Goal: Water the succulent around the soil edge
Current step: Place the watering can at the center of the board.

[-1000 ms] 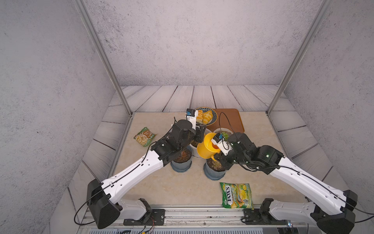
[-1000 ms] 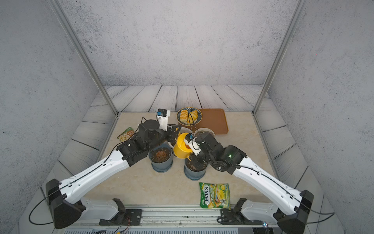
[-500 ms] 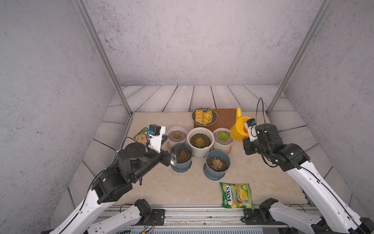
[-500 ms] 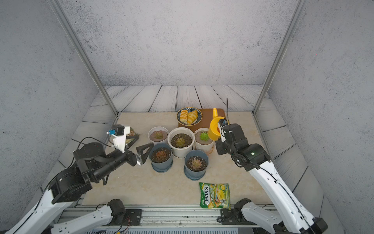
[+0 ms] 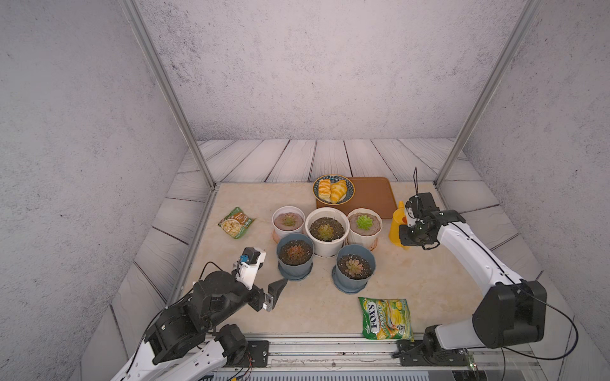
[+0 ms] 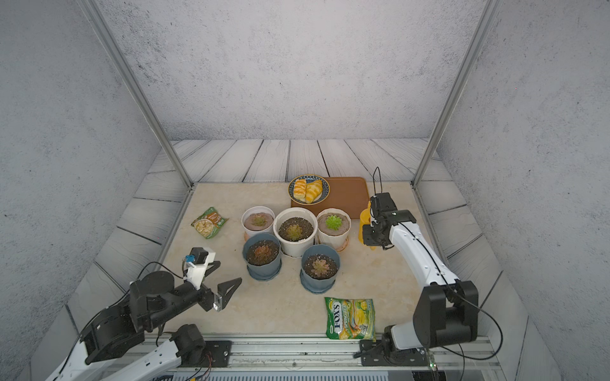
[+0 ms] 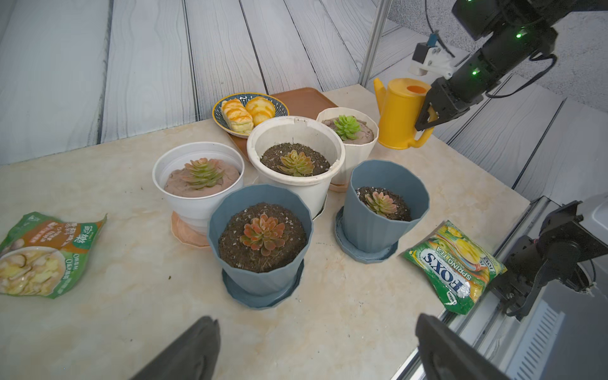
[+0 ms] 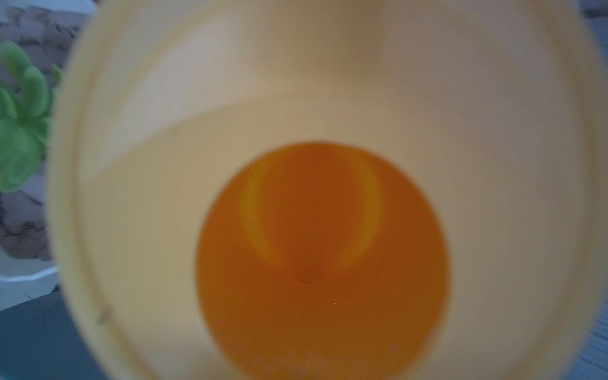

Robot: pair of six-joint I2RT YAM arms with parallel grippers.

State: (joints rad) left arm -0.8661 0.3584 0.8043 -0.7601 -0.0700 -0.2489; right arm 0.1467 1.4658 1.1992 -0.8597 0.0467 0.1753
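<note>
The bare tabletop beside the cream pot is clear of pots, so my right gripper will lower the can there next and release the handle.
Several potted succulents stand clustered mid-table: a big white pot (image 5: 326,227), a white pot (image 5: 288,221), a cream pot (image 5: 364,222) with a green plant, and two blue-grey pots (image 5: 294,252) (image 5: 355,265). The yellow watering can (image 5: 396,224) (image 7: 399,115) stands upright right of the cream pot, spout pointing away from the front. My right gripper (image 5: 404,236) (image 7: 426,120) is shut on its handle. The can's orange opening (image 8: 322,246) fills the right wrist view. My left gripper (image 5: 275,293) (image 7: 317,345) hangs open and empty at the front left, short of the nearer blue-grey pot.
A plate of bread rolls (image 5: 333,189) sits on a brown tray (image 5: 373,194) behind the pots. A green snack bag (image 5: 236,222) lies at the left, a FOX'S candy bag (image 5: 386,318) near the front rail. Metal frame posts (image 5: 442,178) stand at the back corners.
Both arms have pulled back from over the pots. The right one carried the can out to the right and set it upright; the left gripper opened and withdrew to the front left.
</note>
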